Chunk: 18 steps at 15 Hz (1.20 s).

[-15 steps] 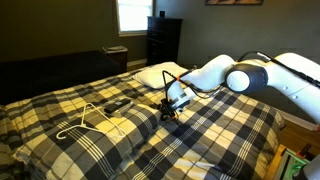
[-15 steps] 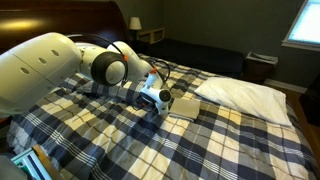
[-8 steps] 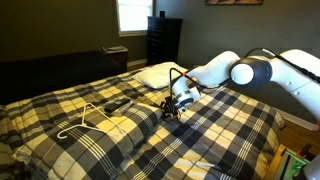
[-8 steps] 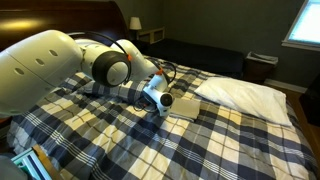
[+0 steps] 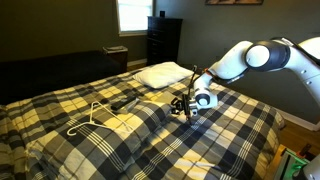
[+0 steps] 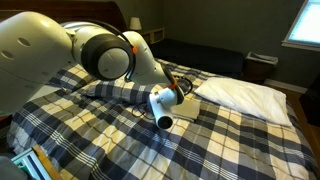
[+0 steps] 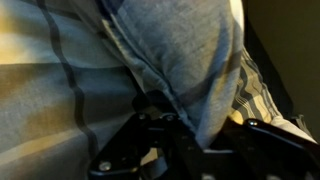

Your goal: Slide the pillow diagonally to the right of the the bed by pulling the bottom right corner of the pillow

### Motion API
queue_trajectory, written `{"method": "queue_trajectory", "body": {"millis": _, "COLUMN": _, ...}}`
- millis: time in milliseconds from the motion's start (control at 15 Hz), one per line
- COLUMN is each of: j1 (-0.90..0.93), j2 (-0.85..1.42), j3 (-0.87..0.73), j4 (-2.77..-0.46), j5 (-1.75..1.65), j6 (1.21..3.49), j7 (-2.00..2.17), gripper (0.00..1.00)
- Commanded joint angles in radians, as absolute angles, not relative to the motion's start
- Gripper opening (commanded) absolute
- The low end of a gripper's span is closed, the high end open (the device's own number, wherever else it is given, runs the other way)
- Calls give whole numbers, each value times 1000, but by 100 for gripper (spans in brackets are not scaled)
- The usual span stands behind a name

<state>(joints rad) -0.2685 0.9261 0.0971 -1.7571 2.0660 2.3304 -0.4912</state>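
My gripper holds the pillow's corner, and next I should pull it back onto the open cover near the bed's edge (image 5: 240, 108) and let go.
The plaid pillow (image 5: 135, 108) lies across the middle of the plaid bed (image 5: 230, 135), hard to tell from the cover. My gripper (image 5: 186, 108) is down at the pillow's corner and shut on it. In the wrist view a fold of the pillow's fabric (image 7: 180, 50) runs down between the black fingers (image 7: 190, 140). In an exterior view the arm hides most of the gripper (image 6: 160, 103); the pillow (image 6: 105, 93) stretches away behind it on the bed (image 6: 200, 140).
A plain white pillow (image 5: 165, 73) (image 6: 240, 92) lies at the head of the bed beyond the gripper. A white wire hanger (image 5: 92, 118) rests on the plaid surface. A dresser (image 5: 163, 38) and a window (image 5: 133, 14) stand behind.
The gripper has moved a little way right, holding the pillow's corner, and the pillow has been dragged a little with it. The hanger has shifted the same way.
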Motion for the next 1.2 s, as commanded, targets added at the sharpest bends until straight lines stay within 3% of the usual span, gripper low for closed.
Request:
{"method": "queue_trajectory", "body": {"millis": 0, "j1": -304, "j2": 819, "j3": -28, "j4": -1968, "j5": 2232, "j6": 2098, "j7": -550, "gripper": 2}}
{"method": "queue_trajectory", "body": {"millis": 400, "j1": -325, "j2": 788, "j3": -198, "j4": -2144, "j5": 2296, "j6": 1831, "j7": -488, "gripper": 2}}
{"method": "queue_trajectory", "body": {"millis": 467, "j1": -252, "j2": 853, "j3": -194, "j4": -2070, "j5": 2256, "j6": 1861, "j7": -491, "gripper": 10}}
{"method": "queue_trajectory", "body": {"millis": 733, "j1": -271, "j2": 834, "j3": -219, "j4": -2109, "j5": 2263, "j6": 1827, "j7": -484, "gripper": 10}}
{"method": "queue_trajectory", "body": {"millis": 800, "j1": -275, "j2": 828, "j3": -223, "j4": -2117, "j5": 2273, "j6": 1830, "j7": -486, "gripper": 2}}
{"method": "queue_trajectory", "body": {"millis": 1133, "j1": -334, "j2": 807, "j3": -293, "j4": -2227, "j5": 2328, "j6": 1784, "j7": -488, "gripper": 2}}
